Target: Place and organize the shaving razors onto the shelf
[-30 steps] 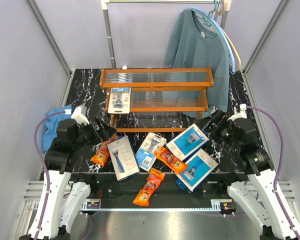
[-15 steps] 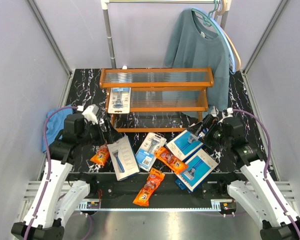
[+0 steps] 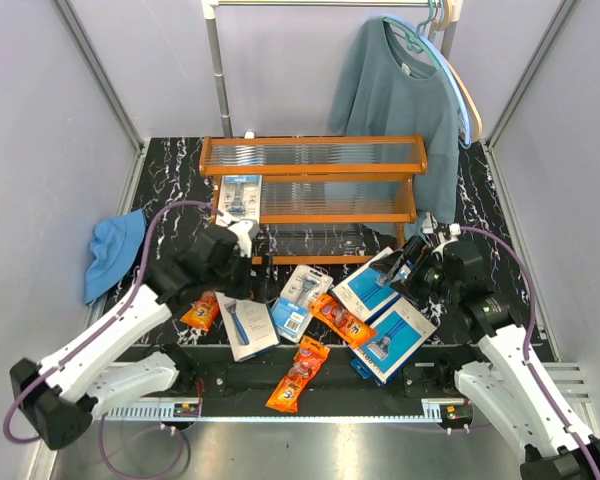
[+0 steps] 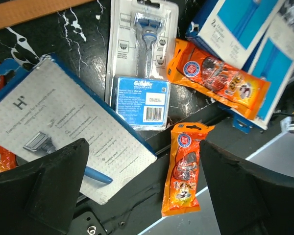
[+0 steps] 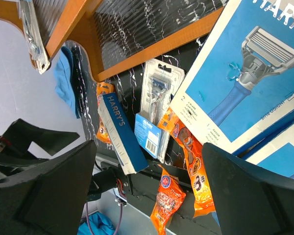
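Observation:
I will move my left gripper to the right in the top view and down onto the second blister card's razor handle, since its narrow bubble fits between my fingers.
The orange-brown shelf (image 3: 310,190) stands at the back with one blister card (image 3: 238,200) leaning on its left end. On the table in front lie a grey razor box (image 3: 242,318), a second blister card (image 3: 302,297), three orange bags (image 3: 199,311) (image 3: 342,318) (image 3: 300,373) and two blue boxes (image 3: 378,282) (image 3: 395,338). My left gripper (image 3: 255,262) is open and empty above the grey box (image 4: 54,132) and the front orange bag (image 4: 186,171). My right gripper (image 3: 400,268) is open and empty, just above the upper blue box (image 5: 245,63).
A blue hat (image 3: 115,250) lies at the table's left edge. A metal clothes rail (image 3: 220,70) with a teal sweater (image 3: 400,100) stands behind the shelf. The front orange bag hangs over the table's near edge (image 3: 310,395).
My left arm has swung from beside the blue hat rightward over the razors in front of the shelf. My right gripper has moved slightly left and down toward the blue boxes.

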You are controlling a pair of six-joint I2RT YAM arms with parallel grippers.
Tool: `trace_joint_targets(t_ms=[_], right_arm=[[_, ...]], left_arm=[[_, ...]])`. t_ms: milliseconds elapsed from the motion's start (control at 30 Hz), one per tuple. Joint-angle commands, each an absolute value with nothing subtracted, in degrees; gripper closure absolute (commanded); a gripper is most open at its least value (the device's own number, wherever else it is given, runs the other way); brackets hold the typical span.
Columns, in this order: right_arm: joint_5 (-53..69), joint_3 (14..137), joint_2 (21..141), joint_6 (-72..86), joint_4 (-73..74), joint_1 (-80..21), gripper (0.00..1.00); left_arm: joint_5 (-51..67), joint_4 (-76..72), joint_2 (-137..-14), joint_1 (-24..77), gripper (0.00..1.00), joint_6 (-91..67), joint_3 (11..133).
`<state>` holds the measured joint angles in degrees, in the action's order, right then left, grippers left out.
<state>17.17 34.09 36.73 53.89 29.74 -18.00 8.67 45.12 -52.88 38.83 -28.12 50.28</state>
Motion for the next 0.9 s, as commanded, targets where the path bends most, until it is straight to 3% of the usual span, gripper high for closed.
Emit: trace_joint_targets(t_ms=[0,333,467,867], right_arm=[[18.7,33.4,35.1,54.9,27.6,-18.2,0.00],[19.3,31.3,33.0,56.3,27.6,-18.2,0.00],[19.5,30.6,32.1,56.7,27.6,-18.2,0.00],[20.0,28.7,30.9,57.1,27.3,-18.2,0.00]], left_arm=[[0.2,39.4,-58.9,45.7,0.03,-30.1,54.7],[-5.4,32.5,-77.0,54.6,0.05,-29.7,60.3],[-5.8,31.8,-83.7,55.1,0.17,-29.2,63.4],[-11.6,32.8,-92.7,55.2,0.29,-29.8,65.6]])
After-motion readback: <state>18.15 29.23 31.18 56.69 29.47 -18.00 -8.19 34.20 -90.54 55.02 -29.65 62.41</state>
